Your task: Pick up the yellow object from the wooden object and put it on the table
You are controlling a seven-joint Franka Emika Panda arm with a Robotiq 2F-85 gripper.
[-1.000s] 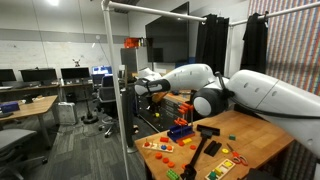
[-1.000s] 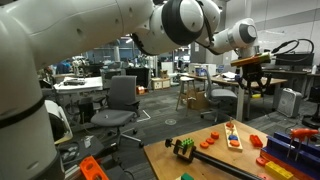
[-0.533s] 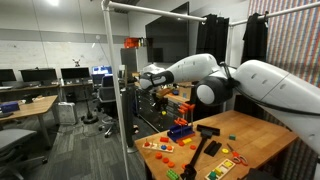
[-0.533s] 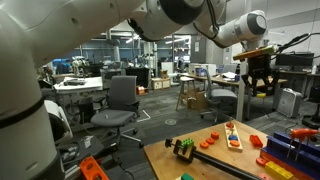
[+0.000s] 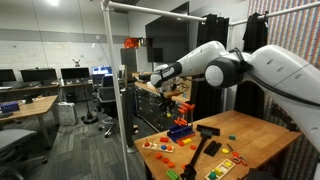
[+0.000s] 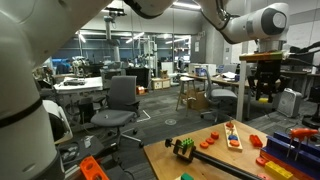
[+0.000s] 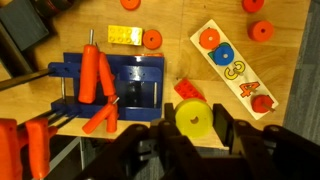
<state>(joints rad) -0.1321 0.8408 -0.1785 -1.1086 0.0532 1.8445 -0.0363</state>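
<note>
The bare tabletop beside the front board is clear, so I should bring my gripper back and down to that spot and let go of the yellow ring.
My gripper is shut on a yellow ring with a hole in its middle, held between the two black fingers. In both exterior views the gripper hangs high above the light brown table. A flat light-wood puzzle board with red, orange and blue pieces lies on the table below, to the upper right in the wrist view. Light-wood boards also show in the exterior views.
A blue rack with orange-handled screwdrivers stands under the gripper's left side, also in an exterior view. A yellow brick, an orange ring and a red brick lie near it. A second board lies at the front.
The arm has swung sideways and drawn in, back toward its base, carrying the gripper further over the table at about the same height. Nothing on the table has moved.
</note>
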